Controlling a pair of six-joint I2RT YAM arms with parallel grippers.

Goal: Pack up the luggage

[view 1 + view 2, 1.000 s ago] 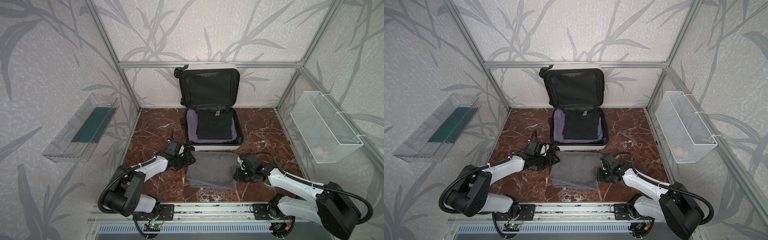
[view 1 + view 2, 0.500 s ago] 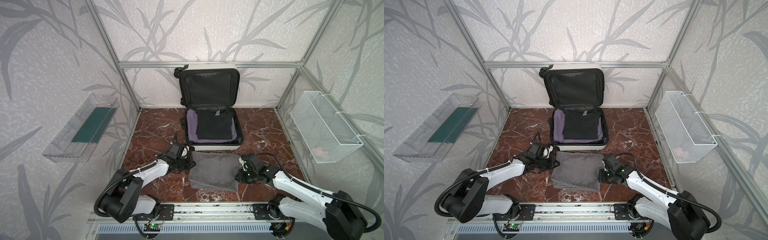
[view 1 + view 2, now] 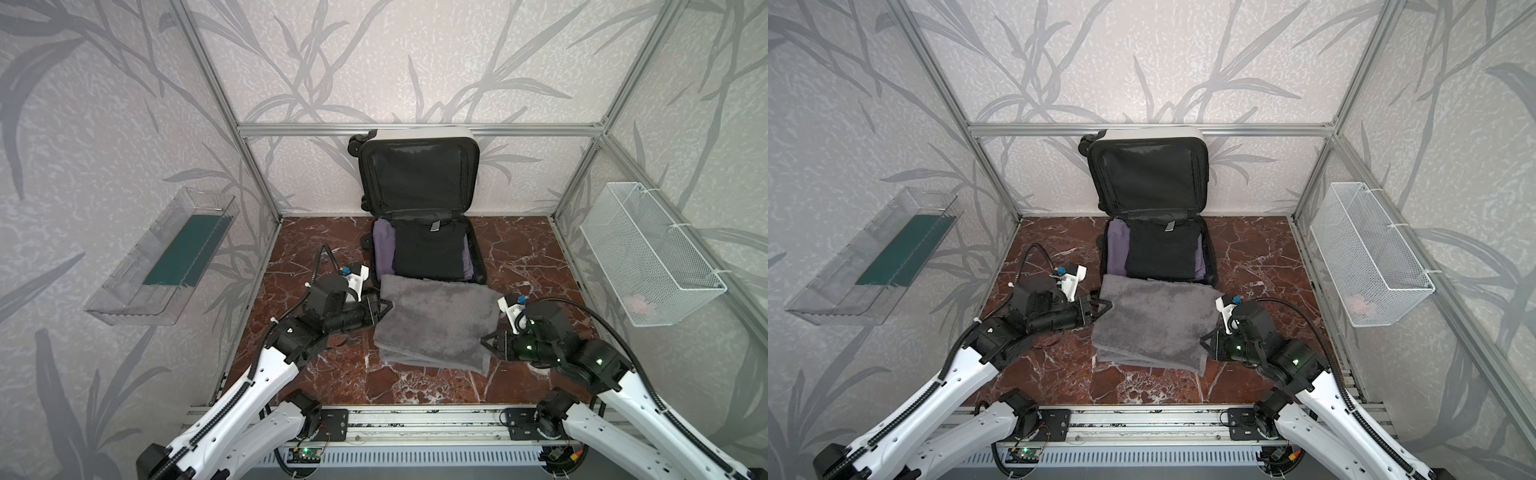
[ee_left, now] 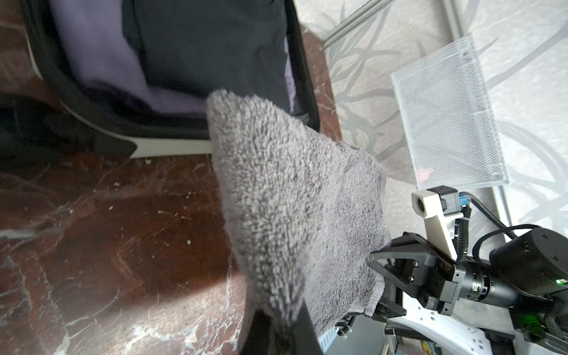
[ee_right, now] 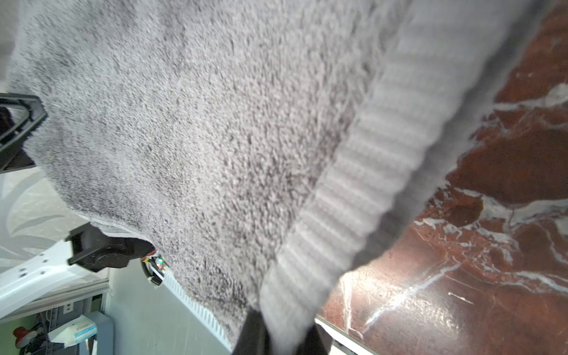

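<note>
The towel (image 3: 436, 320) hangs outside the luggage, so I will carry it with my right gripper outward over the luggage's front rim and onto the black garment (image 3: 428, 253), and let it go.
The luggage (image 3: 417, 183) lies open at the back, its lid (image 3: 1148, 178) leaning on the rear wall. A black garment (image 3: 428, 253) rests on a purple one (image 3: 382, 245) inside it. A folded grey towel (image 3: 436, 320) (image 3: 1154, 320) hangs just in front, stretched between both grippers above the floor. My left gripper (image 3: 384, 309) (image 4: 282, 325) is shut on the towel's left edge (image 4: 292, 199). My right gripper (image 3: 488, 340) (image 5: 282, 335) is shut on its right edge (image 5: 199, 123). The towel's far edge reaches the luggage's front rim.
A clear tray (image 3: 162, 257) holding a dark green item hangs on the left wall. A white wire basket (image 3: 648, 253) with something pink inside hangs on the right wall. The red marble floor (image 3: 324, 374) ends at a metal rail (image 3: 415, 419) in front.
My left gripper closed on the towel's left edge. Both arms then raised the towel off the floor and carried it toward the luggage.
</note>
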